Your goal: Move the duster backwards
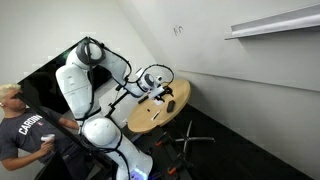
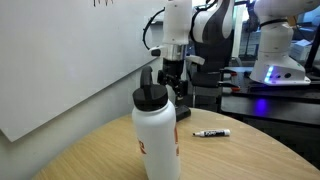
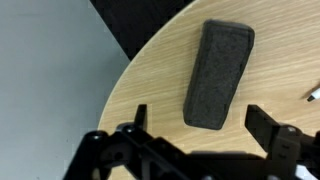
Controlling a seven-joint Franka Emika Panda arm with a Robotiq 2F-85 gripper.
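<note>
The dark duster is lying below and is narrower than the gap between my open fingers, so my gripper should next go down over the duster's near half and close on its long sides.
The duster (image 3: 218, 75) is a dark grey, blackish block lying flat on the round wooden tabletop (image 3: 150, 80) near its edge. In the wrist view my gripper (image 3: 200, 125) is open, with its two black fingers spread wider than the duster, just off its near end. The gripper holds nothing. In an exterior view the gripper (image 2: 174, 82) hangs straight down over the far side of the table (image 2: 240, 155), with the duster (image 2: 184, 102) a dark shape below it. In an exterior view the gripper (image 1: 158, 88) sits over the table (image 1: 165, 112).
A white bottle with a black cap (image 2: 157, 130) stands in the foreground on the table. A black marker (image 2: 211, 132) lies to its right. The table edge and dark floor (image 3: 140, 20) are close to the duster. A person (image 1: 20, 130) is by the robot base.
</note>
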